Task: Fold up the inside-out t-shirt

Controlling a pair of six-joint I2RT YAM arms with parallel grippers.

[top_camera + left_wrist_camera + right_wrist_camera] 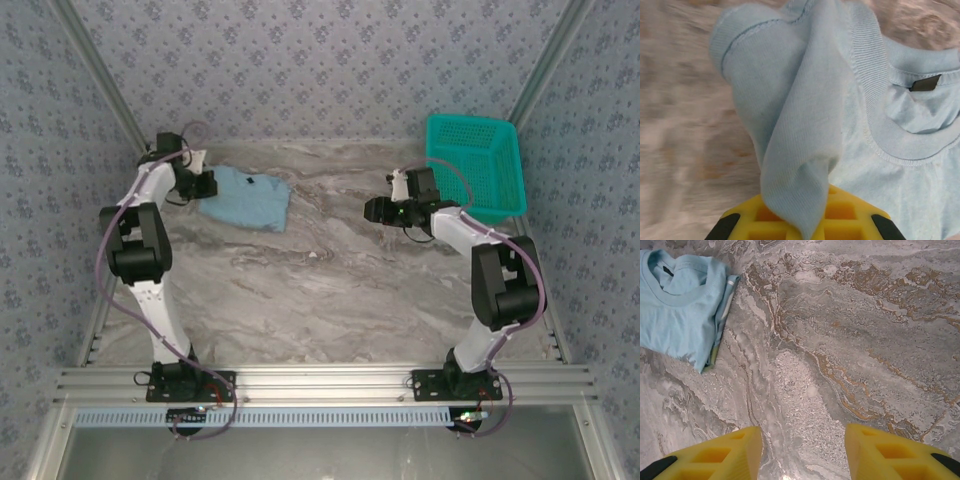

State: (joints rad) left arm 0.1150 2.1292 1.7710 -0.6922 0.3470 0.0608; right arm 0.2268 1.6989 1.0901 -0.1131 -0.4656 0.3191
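Observation:
I need to drag the sleeve fold (800, 165) next with my left gripper toward the nearer side wall and release it on the bare marble between gripper and wall.
The right-side-out t-shirt (250, 200) lies folded small at the back left of the marble table, light blue, its ribbed collar and dark neck tag (925, 83) facing up. My left gripper (200, 183) sits at the shirt's left edge, shut on a sleeve fold (800, 165) that rises in a pinched ridge from between the yellow fingers (850, 212). In the right wrist view the t-shirt (680, 310) lies at the upper left. My right gripper (802, 450) hovers open over bare marble right of centre, apart from the shirt, with nothing between its fingers.
A teal plastic mesh basket (478, 165) stands tilted at the back right, just behind the right arm. Metal frame rails (320, 382) run along the near edge. Patterned walls close in the back and sides.

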